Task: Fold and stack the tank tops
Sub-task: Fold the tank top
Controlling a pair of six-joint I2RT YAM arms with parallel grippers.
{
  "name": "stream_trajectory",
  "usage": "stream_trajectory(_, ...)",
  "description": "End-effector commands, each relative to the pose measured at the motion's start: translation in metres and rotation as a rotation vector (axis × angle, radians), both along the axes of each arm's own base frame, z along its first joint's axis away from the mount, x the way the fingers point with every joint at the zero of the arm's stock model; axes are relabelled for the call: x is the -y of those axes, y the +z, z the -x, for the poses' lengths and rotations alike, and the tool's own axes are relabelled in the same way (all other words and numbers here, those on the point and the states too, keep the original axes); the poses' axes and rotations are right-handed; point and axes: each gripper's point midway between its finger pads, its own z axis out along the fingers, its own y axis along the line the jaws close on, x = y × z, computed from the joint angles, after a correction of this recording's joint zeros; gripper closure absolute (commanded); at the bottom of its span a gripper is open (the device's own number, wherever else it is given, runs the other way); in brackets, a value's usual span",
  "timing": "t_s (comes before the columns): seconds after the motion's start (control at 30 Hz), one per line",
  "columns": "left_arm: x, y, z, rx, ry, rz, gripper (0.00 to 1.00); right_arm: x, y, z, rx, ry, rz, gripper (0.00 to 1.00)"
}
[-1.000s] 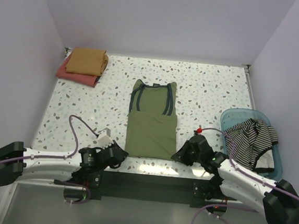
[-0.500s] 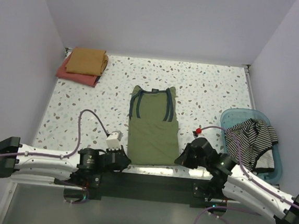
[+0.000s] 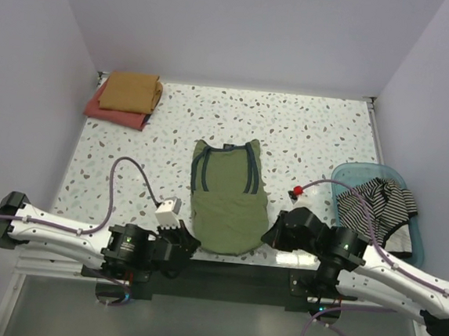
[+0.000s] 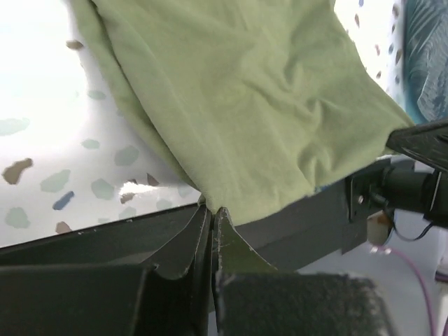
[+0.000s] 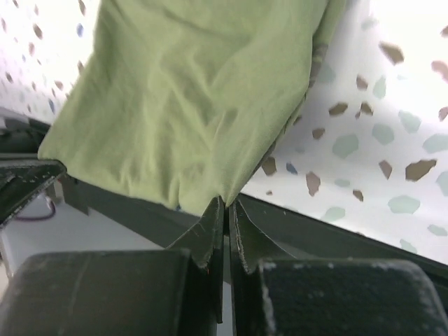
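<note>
The tank top lies only partly folded, so my left gripper will next carry its near folded corner outward onto the far strap end [image 3: 201,145], which lies outward of the corner, and release the cloth.
The olive green tank top [image 3: 225,203] with navy trim lies at the table's middle, its near hem raised at both corners. My left gripper [image 3: 184,243] is shut on the near left corner; the cloth [image 4: 245,105] hangs from its tips [image 4: 212,208]. My right gripper [image 3: 270,233] is shut on the near right corner; the cloth [image 5: 196,98] hangs from its tips [image 5: 225,201]. The striped tank top [image 3: 374,209] lies in the basket. The folded mustard top [image 3: 130,91] sits on the folded red one [image 3: 103,112] at the far left.
The translucent blue basket [image 3: 340,178] stands at the right edge. The speckled table [image 3: 314,136] ends in a dark front rail [image 3: 224,266] under both grippers. Cables loop above each arm. Walls close the table on three sides.
Both grippers have drawn back toward the front edge with the hem. The shirt's near edge has lifted and bunched into a curve, and the whole shirt has slid nearer.
</note>
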Motion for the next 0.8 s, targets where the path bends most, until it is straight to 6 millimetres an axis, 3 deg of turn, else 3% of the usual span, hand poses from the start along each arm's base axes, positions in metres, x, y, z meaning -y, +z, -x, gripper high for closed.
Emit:
stream_trajectory(0.0, -0.018, 0.035, -0.029, 0.111, 0.155, 0.065, 1.00, 0.000, 0.037, -0.030, 0.120, -0.094, 0.024, 1.00)
stream_trajectory(0.07, -0.027, 0.047, -0.046, 0.157, 0.218, 0.072, 1.00, -0.004, 0.040, -0.042, 0.149, -0.102, 0.082, 1.00)
stream_trajectory(0.1, -0.029, 0.057, -0.052, 0.185, 0.228, 0.072, 1.00, -0.012, 0.055, -0.050, 0.173, -0.104, 0.059, 1.00)
stream_trajectory(0.2, -0.030, 0.078, -0.080, 0.254, 0.244, 0.066, 1.00, -0.029, 0.071, -0.073, 0.188, -0.091, 0.053, 1.00)
stream_trajectory(0.27, -0.036, 0.090, -0.103, 0.292, 0.292, 0.074, 1.00, -0.029, 0.074, -0.093, 0.178, -0.103, 0.050, 1.00)
stream_trajectory(0.33, -0.028, 0.106, -0.119, 0.338, 0.261, 0.086, 1.00, -0.028, 0.085, -0.122, 0.197, -0.135, 0.038, 1.00)
stream_trajectory(0.37, -0.032, 0.119, -0.137, 0.365, 0.309, 0.113, 1.00, -0.030, 0.088, -0.128, 0.193, -0.129, 0.027, 1.00)
stream_trajectory(0.4, -0.031, 0.124, -0.147, 0.391, 0.293, 0.077, 1.00, -0.034, 0.101, -0.140, 0.216, -0.136, 0.006, 1.00)
stream_trajectory(0.47, -0.032, 0.137, -0.169, 0.412, 0.309, 0.092, 1.00, -0.031, 0.101, -0.162, 0.214, -0.148, 0.031, 1.00)
stream_trajectory(0.5, -0.025, 0.137, -0.177, 0.411, 0.283, 0.070, 1.00, -0.035, 0.115, -0.171, 0.235, -0.143, 0.006, 1.00)
stream_trajectory(0.57, -0.029, 0.144, -0.198, 0.426, 0.315, 0.072, 1.00, -0.035, 0.110, -0.191, 0.219, -0.145, 0.034, 1.00)
stream_trajectory(0.6, -0.022, 0.144, -0.206, 0.418, 0.293, 0.066, 1.00, -0.041, 0.123, -0.199, 0.235, -0.130, 0.006, 1.00)
stream_trajectory(0.63, -0.029, 0.145, -0.219, 0.424, 0.321, 0.061, 1.00, -0.039, 0.113, -0.211, 0.213, -0.137, 0.028, 1.00)
stream_trajectory(0.73, -0.025, 0.150, -0.247, 0.429, 0.316, 0.069, 1.00, -0.037, 0.123, -0.239, 0.222, -0.156, 0.010, 1.00)
stream_trajectory(0.77, -0.034, 0.152, -0.262, 0.435, 0.349, 0.072, 1.00, -0.040, 0.113, -0.248, 0.193, -0.145, 0.015, 1.00)
